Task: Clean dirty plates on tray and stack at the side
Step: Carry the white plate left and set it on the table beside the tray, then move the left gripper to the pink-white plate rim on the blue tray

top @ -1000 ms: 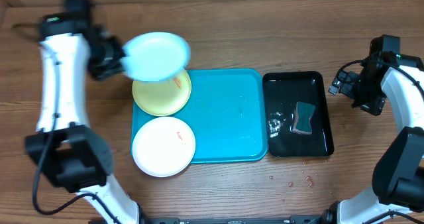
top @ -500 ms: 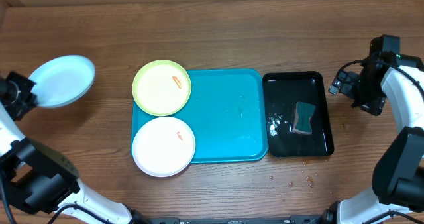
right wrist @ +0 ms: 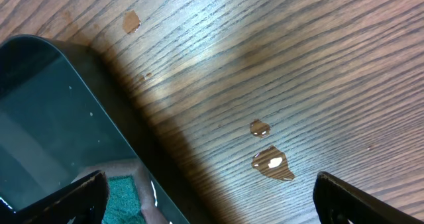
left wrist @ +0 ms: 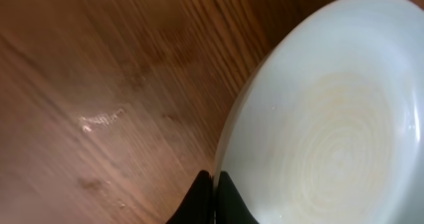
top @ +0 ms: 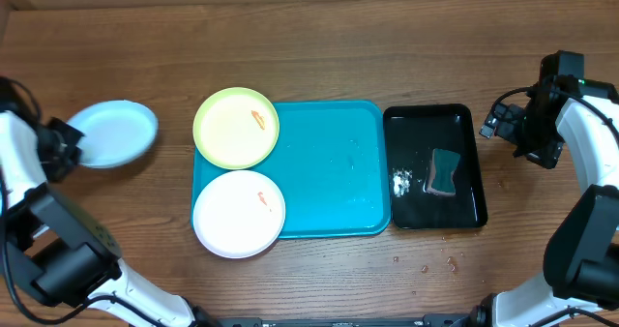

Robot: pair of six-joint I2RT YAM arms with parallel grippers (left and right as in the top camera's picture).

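My left gripper is above clear wood, which also lies to its right in the overhead view. Next, I will lower the plate's rim that way and release it.
My left gripper (top: 64, 149) is shut on the rim of the light cyan plate (top: 114, 133) at the far left of the table, low over the wood; the left wrist view shows the plate (left wrist: 331, 118) pinched between the shut jaws (left wrist: 213, 184). The pale yellow-green plate (top: 236, 127) and the white plate (top: 239, 213), each with an orange smear, lie on the left part of the cyan-blue tray (top: 334, 172). My right gripper (top: 511, 124) is open and empty, right of the black tray; its wide-apart fingers (right wrist: 209, 191) show in the right wrist view.
A glossy black tray (top: 466, 206) right of the blue tray holds a teal sponge (top: 444, 171) and some foam; its corner (right wrist: 59, 111) shows in the right wrist view. Water drops (right wrist: 268, 159) lie on the wood beside it, more near the front (top: 435, 262).
My left arm carried the light cyan plate from above the yellow-green plate out to the far left, then slightly back right and lower. The right arm has not moved.
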